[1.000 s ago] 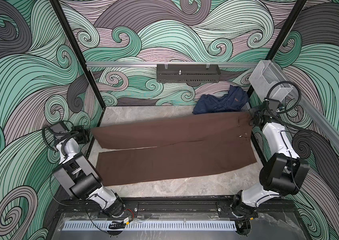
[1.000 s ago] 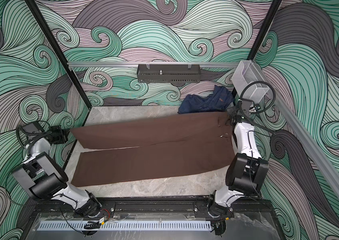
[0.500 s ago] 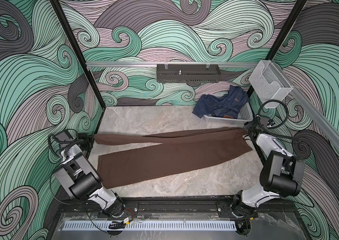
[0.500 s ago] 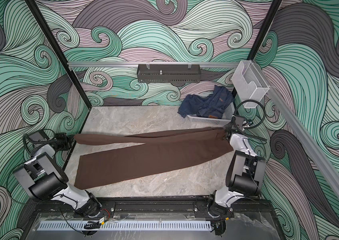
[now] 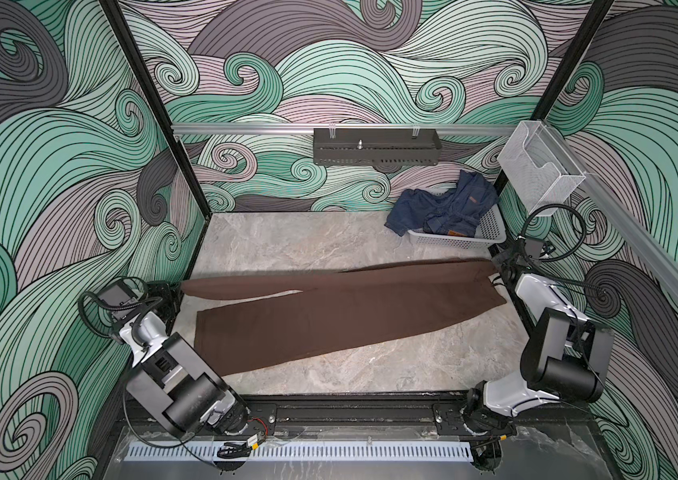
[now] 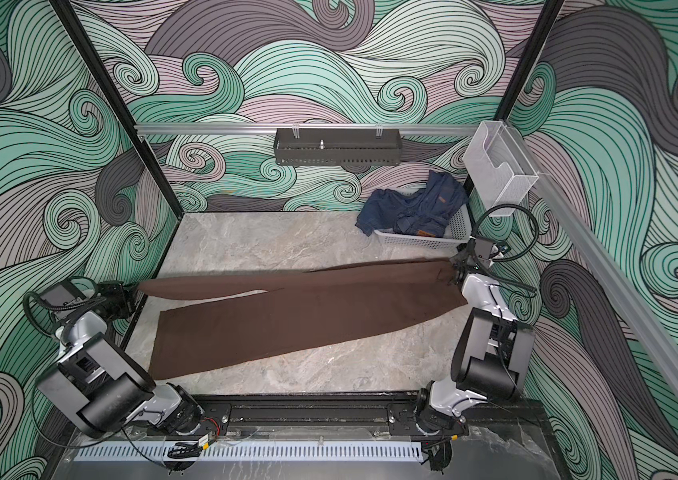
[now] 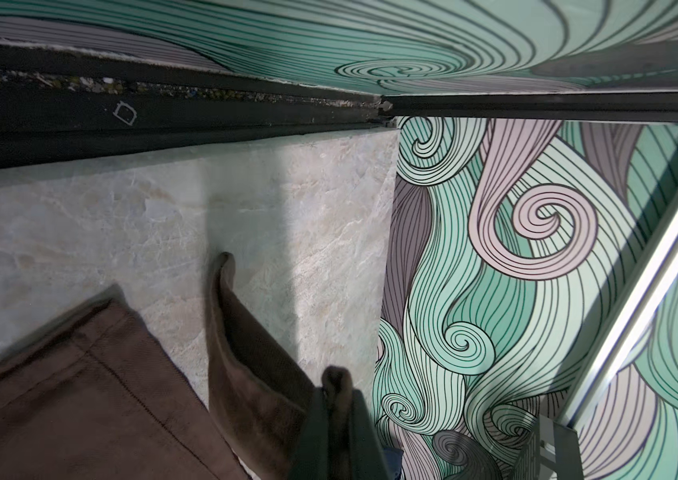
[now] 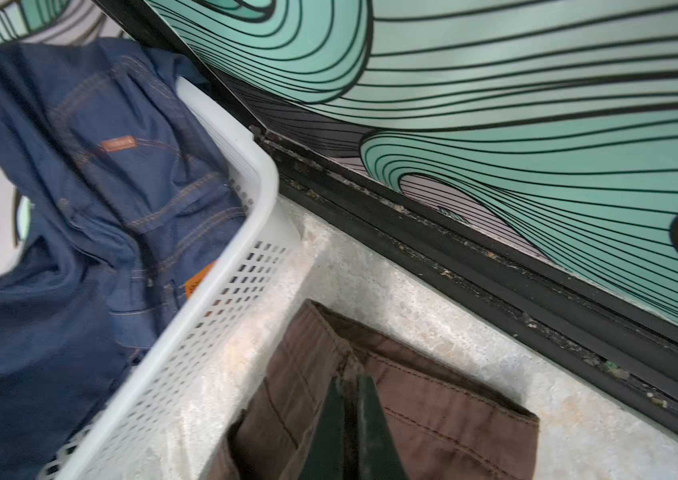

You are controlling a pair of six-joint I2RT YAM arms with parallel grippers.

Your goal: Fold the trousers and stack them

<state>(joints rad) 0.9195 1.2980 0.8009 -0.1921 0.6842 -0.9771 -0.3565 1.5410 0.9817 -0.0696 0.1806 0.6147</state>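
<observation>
The waistband corner goes back and down with my right gripper over the near corner of the waist [image 5: 496, 301] [image 8: 515, 428] next. It is then released there, since that part of the trousers still lies uncovered.
The dark brown trousers [image 5: 350, 320] [image 6: 295, 322] stretch across the marble table in both top views, waist at the right, legs toward the left. The near leg lies flat. The far leg [image 5: 246, 286] is pulled taut and narrow, partly over the near one. My left gripper [image 5: 177, 289] [image 6: 133, 291] [image 7: 337, 390] is shut on the far leg's hem at the table's left edge. My right gripper [image 5: 495, 268] [image 6: 453, 268] [image 8: 350, 378] is shut on the waistband corner [image 8: 433, 399] by the right wall.
A white perforated basket [image 5: 491, 232] [image 8: 221, 291] holding dark blue denim garments [image 5: 445, 208] [image 8: 100, 174] stands at the back right, just behind the waistband. A black tray [image 5: 374, 145] and a clear wire holder [image 5: 537, 174] hang on the rails. Walls close in on both sides.
Both grippers have brought the trousers' far edge toward the front and lower. The far leg has narrowed onto the near one, and the basket behind is uncovered.
</observation>
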